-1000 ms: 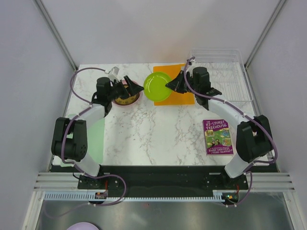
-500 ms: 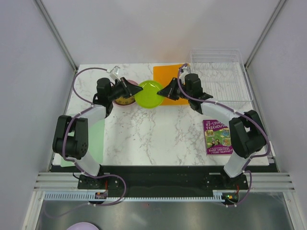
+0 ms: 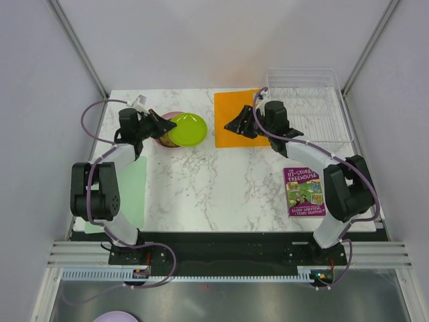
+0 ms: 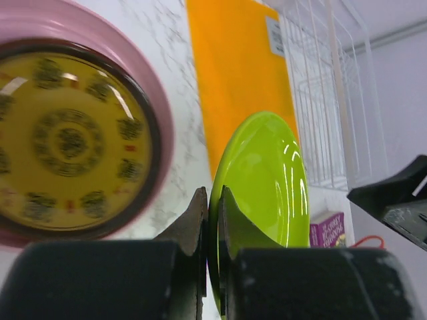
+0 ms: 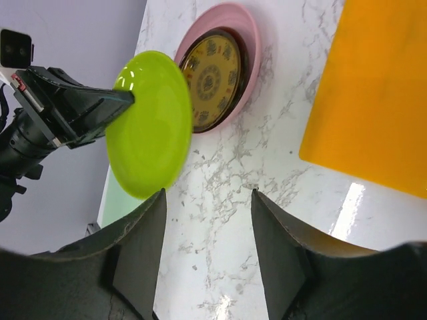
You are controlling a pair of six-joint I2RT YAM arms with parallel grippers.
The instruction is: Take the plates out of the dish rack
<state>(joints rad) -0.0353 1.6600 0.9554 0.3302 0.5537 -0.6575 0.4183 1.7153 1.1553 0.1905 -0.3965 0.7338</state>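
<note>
The green plate hangs off the center of the stack, so I will next move my left gripper to the left in the top view and down onto the yellow patterned plate (image 3: 169, 135) (image 4: 69, 143).
The lime green plate (image 3: 189, 129) is held tilted, its face up, its left rim pinched between the fingers of my left gripper (image 3: 164, 127), which is shut on it (image 4: 215, 200). Just left of it and partly under it lies a stack with the pink plate (image 4: 155, 87) lowest, a dark red rim (image 4: 151, 133) above it and the yellow patterned plate (image 4: 67, 140) on top. My right gripper (image 3: 231, 126) stands open and empty over the marble beside the orange mat, apart from the green plate (image 5: 150, 127). The clear dish rack (image 3: 312, 100) stands at the back right with no plate showing in it.
A flat orange mat (image 3: 234, 117) lies between the stack and the rack. A purple book (image 3: 305, 191) lies at the right front and a pale green mat (image 3: 134, 194) along the left edge. A lilac plate (image 3: 114, 316) shows below the table's near edge.
The green plate went from my right gripper to my left. The left gripper shut on its rim and carried it left toward the stack; the right gripper opened and drew back.
</note>
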